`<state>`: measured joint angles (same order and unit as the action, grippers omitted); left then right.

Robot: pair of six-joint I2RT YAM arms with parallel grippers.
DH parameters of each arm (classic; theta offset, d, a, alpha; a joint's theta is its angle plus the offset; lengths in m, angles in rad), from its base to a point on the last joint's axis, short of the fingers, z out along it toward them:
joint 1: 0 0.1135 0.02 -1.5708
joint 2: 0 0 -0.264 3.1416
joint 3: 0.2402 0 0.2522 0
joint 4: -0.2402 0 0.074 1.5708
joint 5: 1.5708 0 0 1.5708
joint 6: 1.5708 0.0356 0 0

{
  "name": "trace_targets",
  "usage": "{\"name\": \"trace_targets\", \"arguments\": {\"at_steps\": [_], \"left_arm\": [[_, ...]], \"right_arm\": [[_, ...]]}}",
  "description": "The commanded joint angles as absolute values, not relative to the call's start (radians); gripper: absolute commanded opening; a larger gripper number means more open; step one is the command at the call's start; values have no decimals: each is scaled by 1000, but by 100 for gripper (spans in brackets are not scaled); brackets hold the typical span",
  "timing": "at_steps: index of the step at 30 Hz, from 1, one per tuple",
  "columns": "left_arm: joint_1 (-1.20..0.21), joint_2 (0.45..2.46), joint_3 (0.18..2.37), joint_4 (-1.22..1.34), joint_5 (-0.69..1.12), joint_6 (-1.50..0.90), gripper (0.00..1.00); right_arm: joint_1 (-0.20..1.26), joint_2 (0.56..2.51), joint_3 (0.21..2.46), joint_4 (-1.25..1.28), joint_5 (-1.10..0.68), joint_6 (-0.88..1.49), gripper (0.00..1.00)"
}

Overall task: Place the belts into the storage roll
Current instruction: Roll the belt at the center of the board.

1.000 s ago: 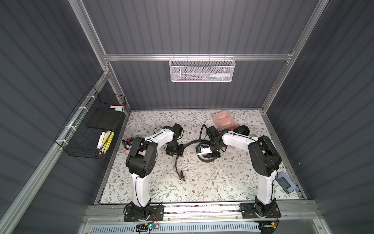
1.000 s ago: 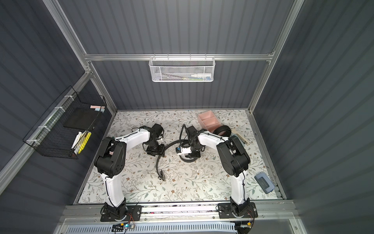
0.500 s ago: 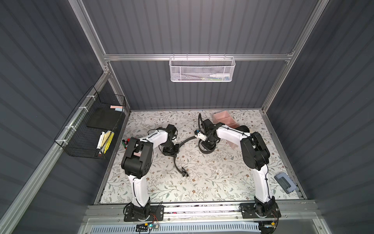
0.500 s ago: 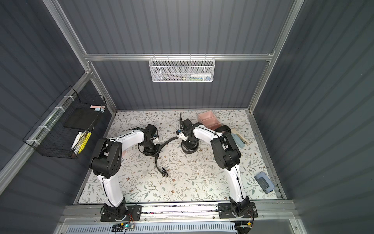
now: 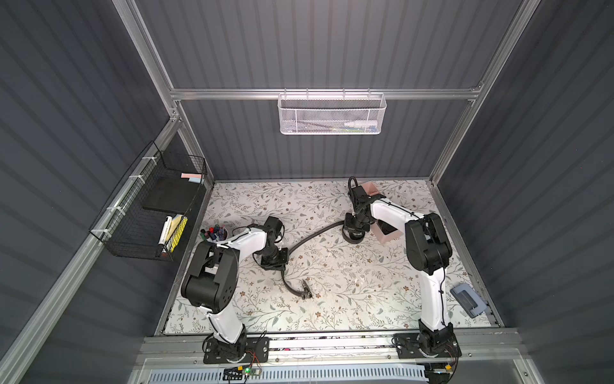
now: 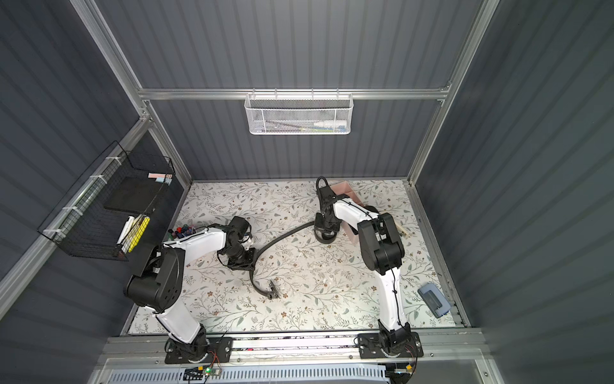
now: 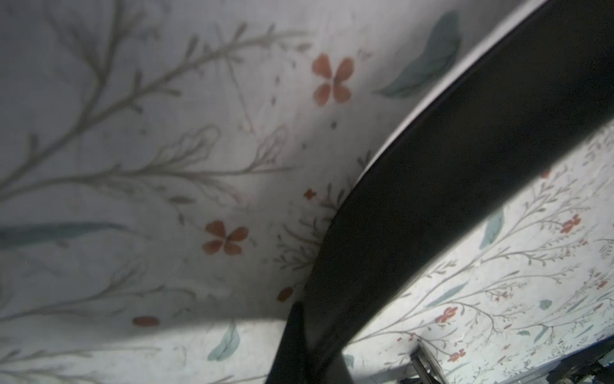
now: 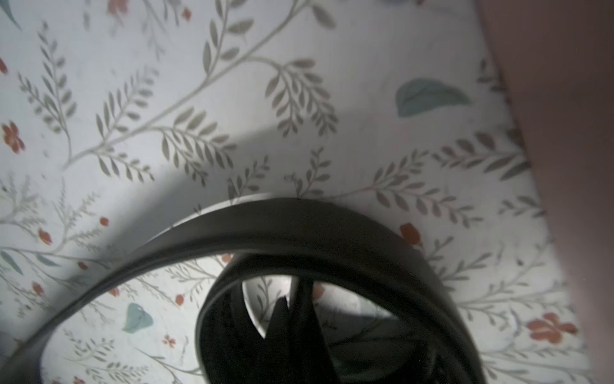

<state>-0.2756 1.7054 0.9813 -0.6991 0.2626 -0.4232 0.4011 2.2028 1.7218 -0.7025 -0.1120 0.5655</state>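
Note:
A long part of the belt's strap is still unrolled outside the coil, so my left gripper should next swing across to the bare tabletop beside the belt's buckle [image 5: 305, 292] and release it.
One black belt [image 5: 312, 236] [image 6: 282, 237] stretches across the floral table, its buckle [image 5: 305, 292] lying loose at the near end. My left gripper [image 5: 277, 264] [image 7: 300, 309] is shut on the strap partway along. The belt's other end is coiled beside the pink storage box [image 5: 373, 189] [image 6: 347, 189] [image 8: 564, 133]. My right gripper [image 5: 355, 232] [image 8: 292, 302] stands inside that coil, shut on its inner turn. A second dark coil [image 5: 385, 228] seems to sit in a near compartment, mostly hidden by my right forearm.
A pink cup of markers [image 5: 215, 232] stands just behind my left arm. A blue device [image 5: 466, 299] lies at the near right edge. A black wire basket [image 5: 156, 212] hangs on the left wall and a white mesh basket [image 5: 332, 113] on the back wall.
The left gripper has closed on the strap. The right gripper has carried the coil back and right to the storage box, and the belt between the two now runs straighter.

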Motion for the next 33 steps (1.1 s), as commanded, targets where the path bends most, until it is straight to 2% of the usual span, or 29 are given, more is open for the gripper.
{"name": "trace_targets", "arguments": {"at_steps": [1, 5, 10, 16, 21, 27, 31, 32, 33], "left_arm": [[-268, 1661, 896, -718, 225, -493, 5], [-282, 1584, 803, -700, 244, -529, 6], [-317, 1531, 718, -681, 261, -572, 6], [-538, 1590, 722, -557, 305, -750, 7], [-731, 1731, 824, -477, 336, -835, 7], [-823, 1878, 1015, -432, 402, -853, 8], [-837, 1916, 1102, -412, 391, -869, 14], [-837, 1907, 1102, -402, 382, -874, 21], [-838, 1898, 1101, -395, 377, -874, 23]], "right_arm": [[396, 2288, 1877, -761, -90, 673, 0], [395, 2390, 2070, -833, -71, 656, 0], [393, 2479, 2196, -865, -105, 662, 0], [394, 2519, 2218, -825, -170, 654, 0], [404, 2586, 2329, -827, -247, 620, 0], [448, 2645, 2411, -804, -388, 600, 0], [472, 2627, 2405, -806, -407, 575, 0], [474, 2614, 2389, -804, -414, 581, 0], [473, 2601, 2368, -791, -427, 586, 0]]}}
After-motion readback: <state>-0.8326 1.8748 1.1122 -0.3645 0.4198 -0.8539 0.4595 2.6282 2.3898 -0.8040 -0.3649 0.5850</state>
